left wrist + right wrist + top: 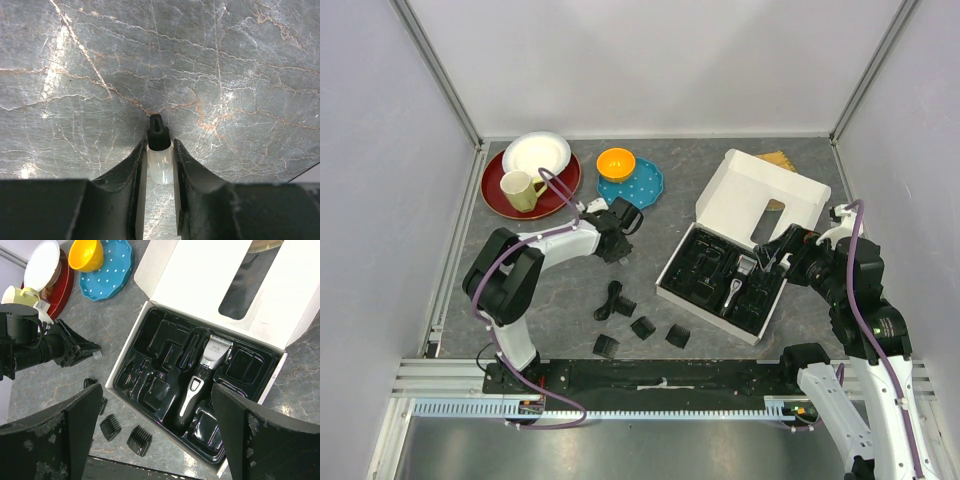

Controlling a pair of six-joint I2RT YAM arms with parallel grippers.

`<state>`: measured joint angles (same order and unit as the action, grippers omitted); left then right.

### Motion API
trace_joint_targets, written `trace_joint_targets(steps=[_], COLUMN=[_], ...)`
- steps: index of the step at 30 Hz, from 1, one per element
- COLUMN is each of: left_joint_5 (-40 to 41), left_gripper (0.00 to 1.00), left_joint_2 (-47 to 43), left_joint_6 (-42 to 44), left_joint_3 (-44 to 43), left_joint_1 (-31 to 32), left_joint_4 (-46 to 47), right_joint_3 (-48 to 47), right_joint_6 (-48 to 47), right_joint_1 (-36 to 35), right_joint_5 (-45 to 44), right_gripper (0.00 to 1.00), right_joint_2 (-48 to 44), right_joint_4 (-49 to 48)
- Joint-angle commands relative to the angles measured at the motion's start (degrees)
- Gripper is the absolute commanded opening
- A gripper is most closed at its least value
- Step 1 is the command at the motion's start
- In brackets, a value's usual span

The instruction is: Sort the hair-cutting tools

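The tray's empty near-corner slot [674, 279] lies to the right of my left gripper in the top view. I will lift over the tray's side, lower the bottle and release it.
My left gripper [159, 145] is shut on a small clear bottle [160, 167] with a black cap, just over the grey table; it shows from above near the plates [622, 250]. The black-and-silver clipper [202, 382] lies in the box's black tray [150, 355], right under my open right gripper [155, 390], which hovers over the box [765, 262]. Four black comb attachments [643, 327] lie on the table in front of the box, two of them in the right wrist view [138, 440]. The black coiled cord [610, 300] lies beside them.
The white box lid [760, 195] stands open behind the tray. At the back left are a red plate [500, 195] with a mug [520, 188], a white plate [537, 152], a blue dotted plate [638, 188] and an orange bowl [616, 162].
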<state>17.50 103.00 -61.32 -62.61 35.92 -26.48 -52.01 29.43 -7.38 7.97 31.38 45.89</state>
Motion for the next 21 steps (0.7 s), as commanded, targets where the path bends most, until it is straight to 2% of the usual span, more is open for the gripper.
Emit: trace_joint_targets(steps=[1,6,13,21], left_joint_5=[-0.1,-0.27,-1.94,-0.27], left_gripper=[0.27,0.23,0.18,0.16], left_joint_2=[2.64,1.94,-4.64,-12.38], left_joint_6=[4.44,14.62,27.03,36.09], left_joint_3=[-0.06,-1.63,-0.59,-0.93], left_joint_1=[0.73,1.52,4.5,12.24], left_joint_4=[-1.47,-0.06,5.29,9.16], right_joint_3=[0.15,0.15,0.24,-0.11], right_joint_6=[0.72,0.72,0.89,0.72], right_joint_1=[-0.09,0.08,-0.09,-0.01], right_joint_5=[0.21,0.12,0.03,-0.41], right_gripper=[0.98,0.98,0.98,0.98], right_joint_2=[-0.44,-0.35,-0.53,-0.61], right_joint_4=[-2.29,-2.38,-2.21,-1.94])
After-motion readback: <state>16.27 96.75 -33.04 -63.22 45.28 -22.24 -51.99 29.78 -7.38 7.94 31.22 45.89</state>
